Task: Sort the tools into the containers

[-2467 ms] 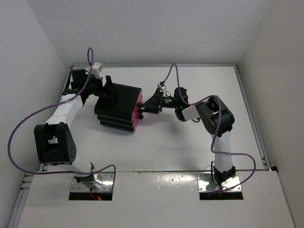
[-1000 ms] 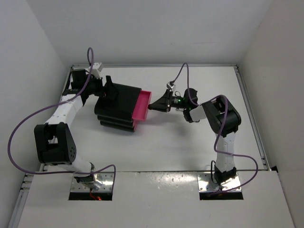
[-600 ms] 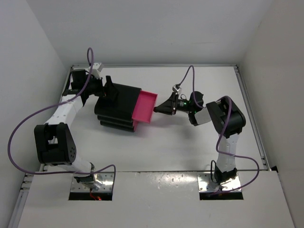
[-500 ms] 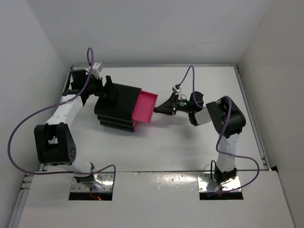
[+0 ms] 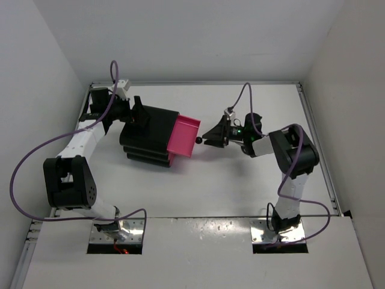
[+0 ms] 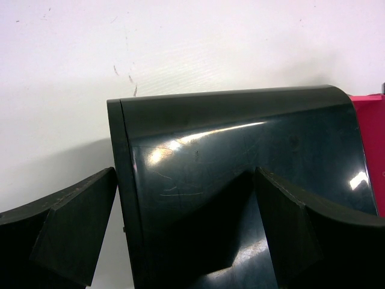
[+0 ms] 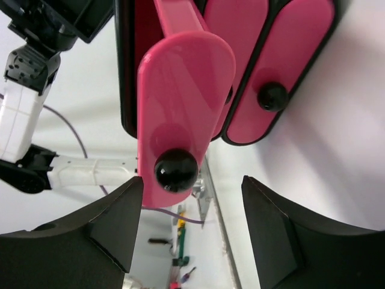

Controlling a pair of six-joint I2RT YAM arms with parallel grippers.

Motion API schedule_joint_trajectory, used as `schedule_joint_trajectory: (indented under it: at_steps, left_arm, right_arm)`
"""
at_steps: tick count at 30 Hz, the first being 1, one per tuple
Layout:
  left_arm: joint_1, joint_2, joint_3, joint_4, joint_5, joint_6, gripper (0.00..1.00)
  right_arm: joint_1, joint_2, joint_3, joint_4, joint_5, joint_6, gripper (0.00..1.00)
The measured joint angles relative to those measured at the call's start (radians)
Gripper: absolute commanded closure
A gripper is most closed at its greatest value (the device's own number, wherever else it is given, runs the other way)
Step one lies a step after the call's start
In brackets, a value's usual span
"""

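The top drawer (image 5: 183,136) is pulled out, so I will move my right gripper away from the drawer's knob. I will then tip it down and close it at the tabletop under my arm.
The containers are pink drawers in a black boxy unit (image 5: 149,133) at the table's left. Its top drawer (image 5: 183,136) stands pulled out to the right, and its black knob (image 5: 198,141) is free. My right gripper (image 5: 208,137) is open just right of that knob. In the right wrist view the knob (image 7: 175,170) sits between the spread fingers, nearer the left one and touching neither. My left gripper (image 5: 136,115) rests open over the unit's back edge (image 6: 240,132), one finger (image 6: 72,223) behind it and one on top. No tools show on the table.
Two more pink drawers (image 7: 289,54) sit shut beside the pulled-out one, one with its knob (image 7: 272,96) in view. Beyond the table's rail (image 7: 207,198) lie small coloured bits (image 7: 178,262), too small to name. White walls close in the table on three sides.
My right gripper drew the top drawer out to the right, then opened, let go of the knob and backed off a little. The left arm and the unit have stayed put.
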Motion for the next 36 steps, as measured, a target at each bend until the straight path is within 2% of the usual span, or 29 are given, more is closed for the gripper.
schedule_joint_trajectory:
  at_steps: [4,8,11,14,17,21,24,36]
  left_arm:
    - [0.0,0.0,0.0,0.0,0.0,0.0,0.0]
    - [0.0,-0.008,-0.005,0.005,-0.003,-0.001,0.0]
    - [0.0,-0.034,-0.019,0.021,-0.01,-0.003,0.0]
    - [-0.003,-0.056,-0.033,0.036,-0.021,-0.007,0.0]
    - [-0.009,-0.071,-0.038,0.033,-0.04,-0.006,0.0]
    - [-0.016,-0.075,-0.031,0.02,-0.059,-0.006,0.0]
    - [-0.022,-0.076,-0.018,-0.003,-0.074,0.001,0.0]
    - [-0.027,-0.084,-0.004,-0.05,-0.09,0.006,0.0]
  right_arm:
    - [-0.084,-0.127,-0.012,-0.207,-0.005,-0.169,0.33]
    - [-0.194,-0.273,0.047,-0.603,-0.005,-0.501,0.4]
    - [-0.249,-0.323,0.214,-0.999,0.09,-0.887,0.56]
    - [-0.259,-0.388,0.282,-1.242,0.229,-1.166,0.59]
    - [-0.259,-0.446,0.284,-1.406,0.368,-1.397,0.59]
    - [-0.254,-0.452,0.264,-1.49,0.523,-1.629,0.61]
    - [-0.246,-0.438,0.255,-1.51,0.584,-1.726,0.62]
    - [-0.13,-0.222,0.377,-1.561,0.701,-1.928,0.65]
